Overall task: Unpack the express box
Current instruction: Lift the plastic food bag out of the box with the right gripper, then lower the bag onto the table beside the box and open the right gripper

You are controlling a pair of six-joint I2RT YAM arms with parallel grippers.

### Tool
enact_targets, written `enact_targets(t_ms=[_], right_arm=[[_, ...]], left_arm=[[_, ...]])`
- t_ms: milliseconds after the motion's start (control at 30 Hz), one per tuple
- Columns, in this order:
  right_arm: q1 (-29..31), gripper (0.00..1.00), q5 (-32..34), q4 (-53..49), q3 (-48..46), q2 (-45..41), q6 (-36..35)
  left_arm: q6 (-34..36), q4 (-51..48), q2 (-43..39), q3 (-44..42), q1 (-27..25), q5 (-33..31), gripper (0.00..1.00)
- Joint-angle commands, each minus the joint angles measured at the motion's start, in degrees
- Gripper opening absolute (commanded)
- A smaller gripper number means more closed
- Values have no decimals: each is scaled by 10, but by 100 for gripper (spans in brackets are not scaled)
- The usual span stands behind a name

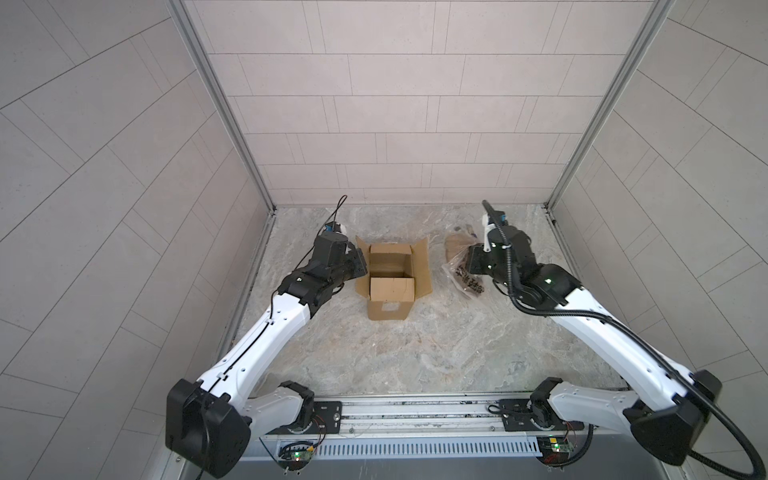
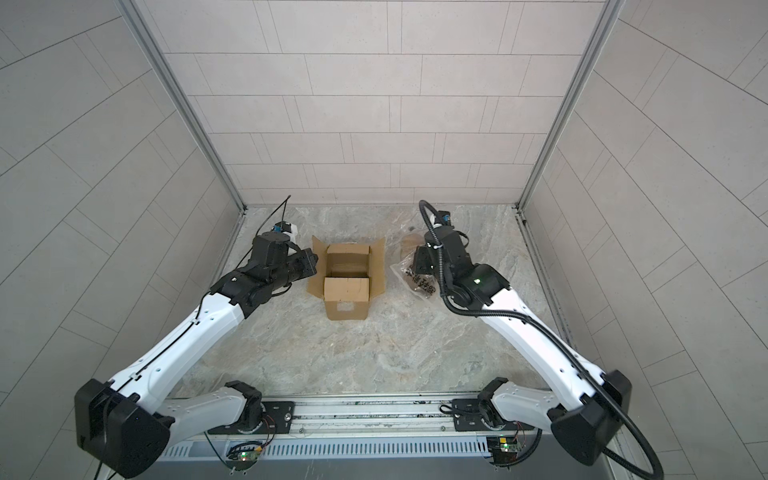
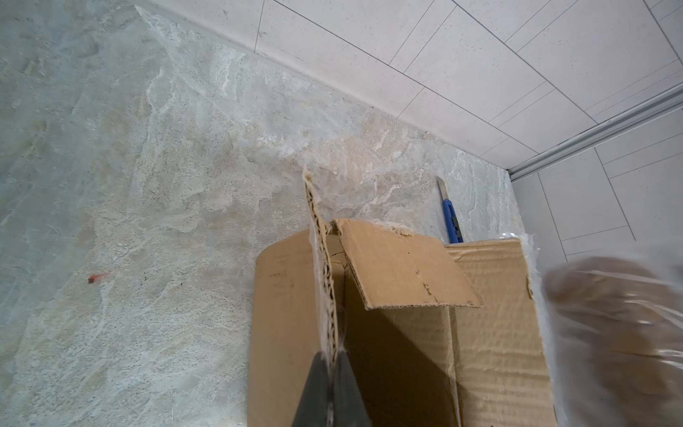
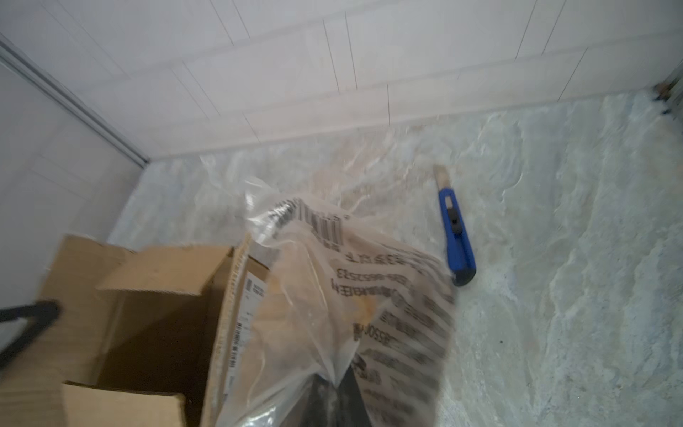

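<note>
The right gripper should move down and toward the express box next to release the crinkly clear bag, because bare tabletop (image 1: 438,285) beside the box is below the gripper.
The express box (image 1: 390,286) (image 2: 347,286) stands open at mid-table, its brown flaps splayed outward and its inside dark. My left gripper (image 1: 360,262) (image 2: 312,259) (image 3: 334,356) is shut on the edge of the box's left flap (image 3: 321,277). Right of the box, my right gripper (image 1: 469,257) (image 2: 417,259) (image 4: 336,380) is shut on a crinkly clear bag (image 1: 457,249) (image 2: 409,245) (image 4: 332,295) with brown contents and black print. The bag hangs just outside the box's right flap (image 4: 236,295). Motion blurs it in the left wrist view.
A blue utility knife (image 3: 452,222) (image 4: 456,244) with its blade out lies on the marble tabletop (image 1: 415,353) behind the box and bag, near the back wall. Tiled walls close in the back and both sides. The arms' base rail (image 1: 415,411) runs along the front edge.
</note>
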Motion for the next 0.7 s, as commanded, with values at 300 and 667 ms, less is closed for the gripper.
enact_targets(t_ms=[300, 667], right_arm=[[-4, 0, -20, 120, 20, 135, -71], [-9, 29, 4, 113, 36, 238, -93]], left_arm=[[23, 37, 33, 19, 37, 43, 0], [37, 51, 48, 28, 37, 72, 31]])
